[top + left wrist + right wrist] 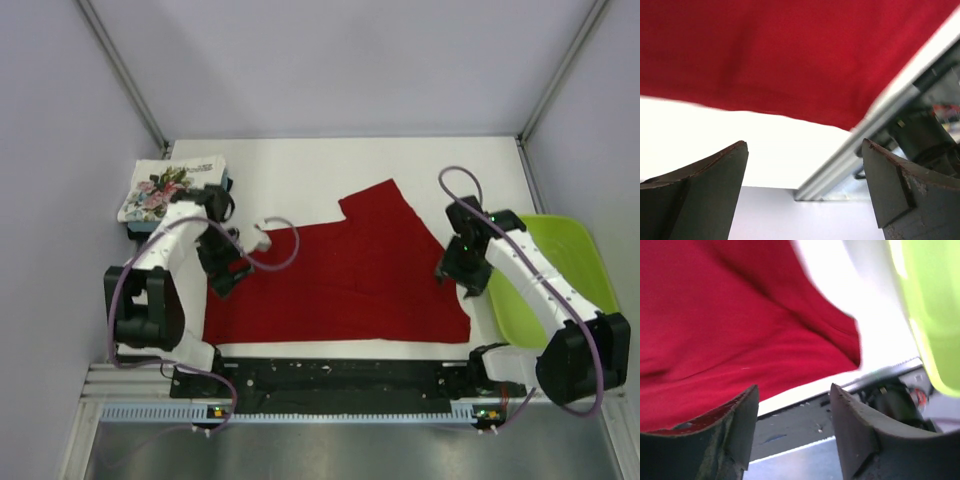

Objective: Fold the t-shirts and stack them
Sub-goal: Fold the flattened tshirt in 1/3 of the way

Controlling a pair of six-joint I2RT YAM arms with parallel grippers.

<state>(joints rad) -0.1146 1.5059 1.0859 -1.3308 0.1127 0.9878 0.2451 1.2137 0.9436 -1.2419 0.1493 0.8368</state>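
Observation:
The red sleeve sticks out at the back, so next my right gripper will move outward and then go down to the sleeve's far corner (391, 185).
A plain deep red t-shirt (345, 280) lies spread on the white table, one sleeve pointing to the back. It fills the upper part of the left wrist view (780, 55) and of the right wrist view (730, 325). A folded white shirt with pink floral print (170, 187) lies at the back left on a darker folded shirt. My left gripper (228, 282) hangs open and empty over the red shirt's left edge. My right gripper (446, 272) hangs open and empty over the shirt's right edge.
A lime-green plastic tray (555, 275) stands at the right, partly under the right arm; its rim shows in the right wrist view (935, 305). A loose cable (275, 245) from the left arm hangs over the shirt. The black front rail (340, 375) runs along the near edge.

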